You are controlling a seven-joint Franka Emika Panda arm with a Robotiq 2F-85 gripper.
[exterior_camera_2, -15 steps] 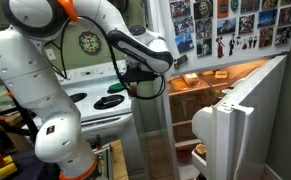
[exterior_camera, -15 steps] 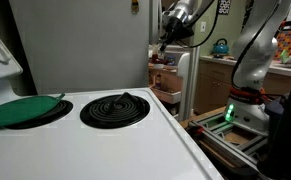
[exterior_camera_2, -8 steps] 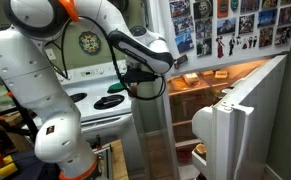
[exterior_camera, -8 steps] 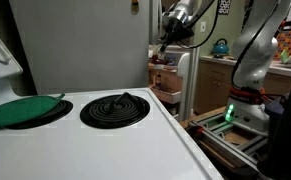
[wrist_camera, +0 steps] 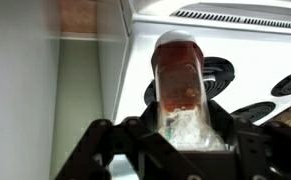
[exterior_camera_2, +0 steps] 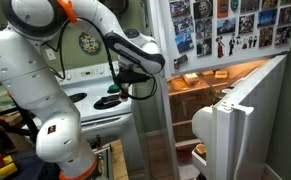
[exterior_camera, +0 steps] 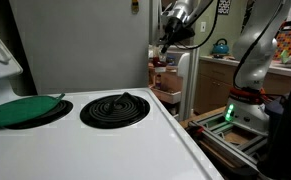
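My gripper moves down and over to the stove top's white corner (wrist_camera: 143, 47) beside the coil burner next to release the bottle (wrist_camera: 179, 80), since that corner is bare.
My gripper (wrist_camera: 180, 128) is shut on a clear bottle (wrist_camera: 179, 80) with red-orange contents and a pale rounded cap, which stands between the fingers in the wrist view. Below it lies a white stove top (wrist_camera: 260, 45) with black coil burners (wrist_camera: 221, 70). In both exterior views the gripper (exterior_camera: 169, 38) (exterior_camera_2: 125, 78) hangs in the air between the stove (exterior_camera_2: 93, 100) and the open fridge (exterior_camera_2: 197, 88). The bottle shows small in those views, below the gripper.
A black coil burner (exterior_camera: 115, 108) and a green round lid (exterior_camera: 21, 110) sit on the stove top. The fridge door (exterior_camera_2: 240, 115) stands open, with lit shelves inside. A grey fridge side wall (wrist_camera: 25, 90) is close beside the gripper. A counter with clutter (exterior_camera: 220, 50) lies behind.
The gripper with the bottle has moved a little away from the open fridge and toward the stove. Its grip has not changed.
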